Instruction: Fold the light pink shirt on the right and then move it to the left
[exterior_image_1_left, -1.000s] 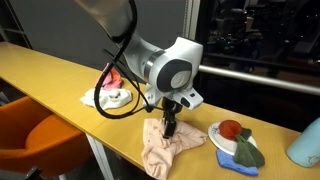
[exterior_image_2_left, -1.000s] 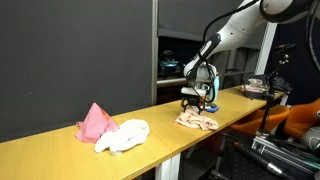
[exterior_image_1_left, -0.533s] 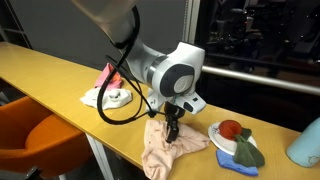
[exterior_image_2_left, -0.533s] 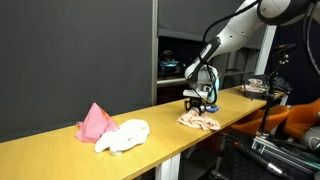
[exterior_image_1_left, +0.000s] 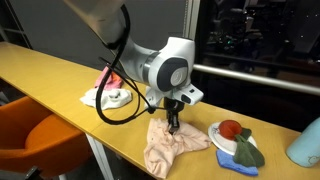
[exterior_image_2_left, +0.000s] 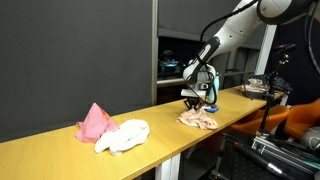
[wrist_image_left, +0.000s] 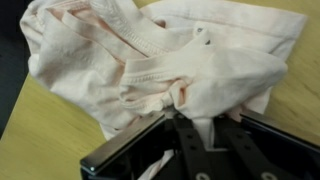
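I will lift the pinched shirt next, move my gripper along the table and lower it over the white cloth (exterior_image_1_left: 116, 98) to let go, where the other cloths lie gathered.
The light pink shirt (exterior_image_1_left: 172, 145) lies crumpled on the wooden table (exterior_image_1_left: 60, 75), near its front edge; it also shows far along the table as the shirt (exterior_image_2_left: 197, 120). My gripper (exterior_image_1_left: 172, 127) stands upright on the shirt's middle. In the wrist view the shirt (wrist_image_left: 150, 60) covers part of the frame, with bare table on both sides, and a fold of its cloth is pinched between the two dark fingers (wrist_image_left: 178, 125) of the gripper (wrist_image_left: 200, 125), which is shut on it.
A plate (exterior_image_1_left: 240, 150) with a red fruit and a green and blue cloth sits just beside the shirt. A deeper pink cloth (exterior_image_2_left: 95, 122) and a white cloth (exterior_image_2_left: 125, 135) lie further along the table. An orange chair (exterior_image_1_left: 40, 140) stands below the front edge.
The fingers have come together on a fold of the shirt. The arm has shifted slightly, and the cloth has bunched a little under it.
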